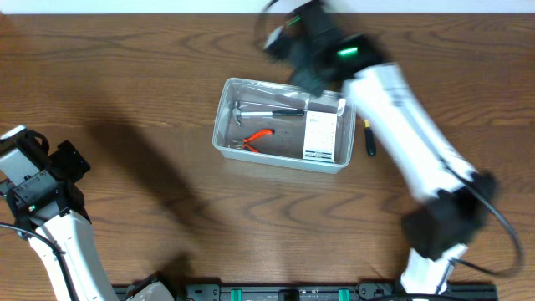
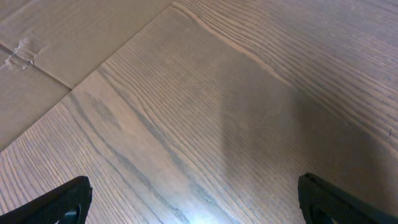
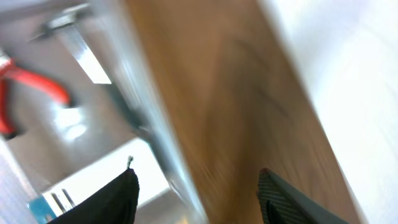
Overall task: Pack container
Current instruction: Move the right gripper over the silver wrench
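Because its fingers are empty, I need to swing my right gripper to the right in the overhead view, past the screwdriver, then down to the tabletop beside it.
The clear plastic container lies mid-table. Inside it are a hammer, red-handled pliers and a white box with print. My right gripper hovers over the container's back right rim, blurred by motion, open with nothing between its fingers. In the right wrist view the container's wall runs under the jaws, with the pliers and the hammer to the left. My left gripper stands open over bare wood at the far left of the table.
A yellow-and-black screwdriver lies on the table just right of the container. The right arm stretches from the front right corner across to the bin. The left arm stands at the front left.
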